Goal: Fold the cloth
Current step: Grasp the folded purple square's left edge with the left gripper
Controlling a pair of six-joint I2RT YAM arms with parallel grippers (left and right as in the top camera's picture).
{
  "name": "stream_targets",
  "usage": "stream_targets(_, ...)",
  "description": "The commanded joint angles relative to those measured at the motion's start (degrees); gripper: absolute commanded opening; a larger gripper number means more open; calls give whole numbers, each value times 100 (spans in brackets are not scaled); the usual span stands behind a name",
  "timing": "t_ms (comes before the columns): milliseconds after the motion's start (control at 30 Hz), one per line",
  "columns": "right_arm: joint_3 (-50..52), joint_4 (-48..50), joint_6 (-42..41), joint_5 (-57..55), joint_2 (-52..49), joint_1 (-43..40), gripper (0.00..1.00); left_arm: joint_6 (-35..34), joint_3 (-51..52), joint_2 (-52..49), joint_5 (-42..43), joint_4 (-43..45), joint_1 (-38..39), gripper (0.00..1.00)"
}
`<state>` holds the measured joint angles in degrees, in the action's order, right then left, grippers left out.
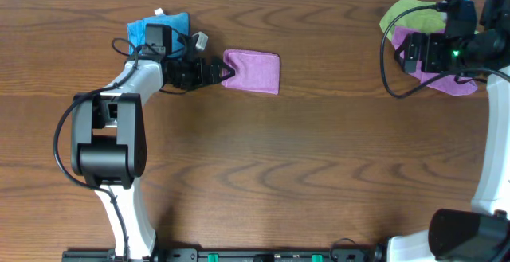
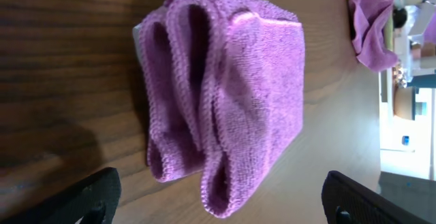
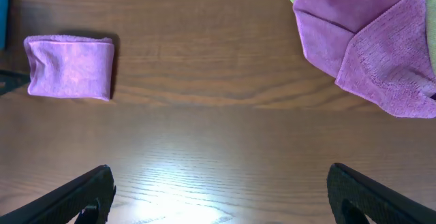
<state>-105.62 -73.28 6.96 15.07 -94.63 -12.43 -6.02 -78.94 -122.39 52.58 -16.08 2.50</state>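
Note:
The looped layer ends at the cloth's folded edge face the spread fingers of my left gripper. That gripper will go down next and move farther in over this edge.
The cloth (image 1: 252,72) is a pinkish-purple towel lying folded into a small thick rectangle on the wooden table. Its stacked layers (image 2: 225,94) fill the left wrist view, and it shows small in the right wrist view (image 3: 69,67). My left gripper (image 1: 223,72) sits at the cloth's left edge, open. The fold's end lies between its spread fingers (image 2: 221,200), touching neither. My right gripper (image 1: 408,52) is far off at the back right, open over bare wood (image 3: 221,197).
A bright blue cloth (image 1: 159,29) lies behind the left arm. At the back right a crumpled pinkish-purple cloth (image 1: 450,83) (image 3: 361,40) overlaps a lime green cloth (image 1: 406,11), under the right arm. Cables trail from both wrists.

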Motion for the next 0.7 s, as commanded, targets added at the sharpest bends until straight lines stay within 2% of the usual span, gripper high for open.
stream_targets(0,55,-11,107,105,133,-28,99,-42,20,-92,-201,81,-7,95)
stream_targets(400,55,-9,195,339,142,-26,99,-511,22,-468,-131,833,61,95)
stream_targets(667,55,9,192,345,142,-26,99,-1119,20,-929,170,1403,203,95)
